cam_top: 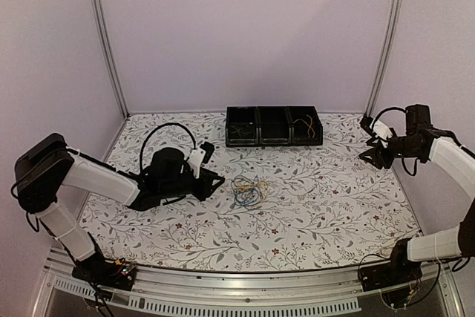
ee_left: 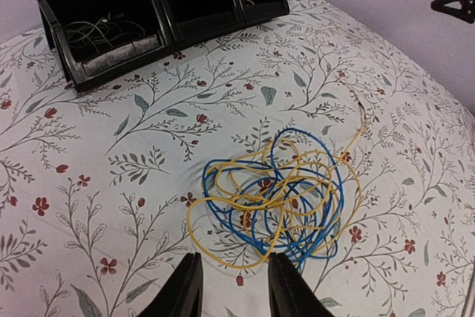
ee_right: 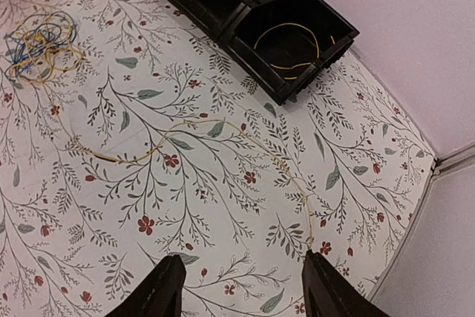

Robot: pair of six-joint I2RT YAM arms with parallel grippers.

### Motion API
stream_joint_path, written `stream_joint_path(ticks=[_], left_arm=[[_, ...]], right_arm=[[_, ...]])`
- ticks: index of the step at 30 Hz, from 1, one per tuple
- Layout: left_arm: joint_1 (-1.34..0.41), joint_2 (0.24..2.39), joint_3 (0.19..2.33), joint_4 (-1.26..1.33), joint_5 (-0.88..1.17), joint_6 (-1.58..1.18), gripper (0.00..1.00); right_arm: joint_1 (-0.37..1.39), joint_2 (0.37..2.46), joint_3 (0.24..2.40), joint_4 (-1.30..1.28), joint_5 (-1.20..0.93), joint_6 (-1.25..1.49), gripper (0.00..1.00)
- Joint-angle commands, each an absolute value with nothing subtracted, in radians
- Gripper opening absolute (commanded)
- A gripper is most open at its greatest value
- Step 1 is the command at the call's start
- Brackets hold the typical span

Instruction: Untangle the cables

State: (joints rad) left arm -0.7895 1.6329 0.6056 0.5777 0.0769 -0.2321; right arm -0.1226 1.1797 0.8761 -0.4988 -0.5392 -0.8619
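I should move my right gripper across and down next, onto one piece of yellow cable right beside the tangle.
A tangle of yellow and blue cables lies mid-table. In the left wrist view the tangle sits just ahead of my left gripper, which is open with only tablecloth between its fingers. That left gripper is low, just left of the tangle. One yellow strand trails from the tangle across the cloth and ends beside one finger of my right gripper, which is open and holds nothing. The right gripper hangs raised at the far right.
A black three-compartment bin stands at the back centre. Its right compartment holds a coiled yellow cable; the left one holds whitish cables. The table's right edge and an aluminium post are close to the right arm.
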Motion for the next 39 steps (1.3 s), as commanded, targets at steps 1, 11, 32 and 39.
stream_joint_path(ticks=[1, 11, 32, 39], left_arm=[[-0.809, 1.584, 0.622, 0.550, 0.055, -0.228, 0.32], [-0.837, 1.582, 0.646, 0.525, 0.109, -0.253, 0.36], [-0.881, 1.882, 0.818, 0.714, 0.262, -0.290, 0.52], [-0.882, 2.085, 0.958, 0.782, 0.308, -0.326, 0.40]], right_arm=[[0.021, 1.172, 0.898, -0.537, -0.437, -1.013, 0.63], [0.478, 1.388, 0.940, -0.378, -0.330, -0.902, 0.69], [0.655, 1.767, 1.218, -0.391, -0.448, -0.762, 0.00], [0.666, 1.611, 1.347, -0.552, -0.608, -0.731, 0.00]])
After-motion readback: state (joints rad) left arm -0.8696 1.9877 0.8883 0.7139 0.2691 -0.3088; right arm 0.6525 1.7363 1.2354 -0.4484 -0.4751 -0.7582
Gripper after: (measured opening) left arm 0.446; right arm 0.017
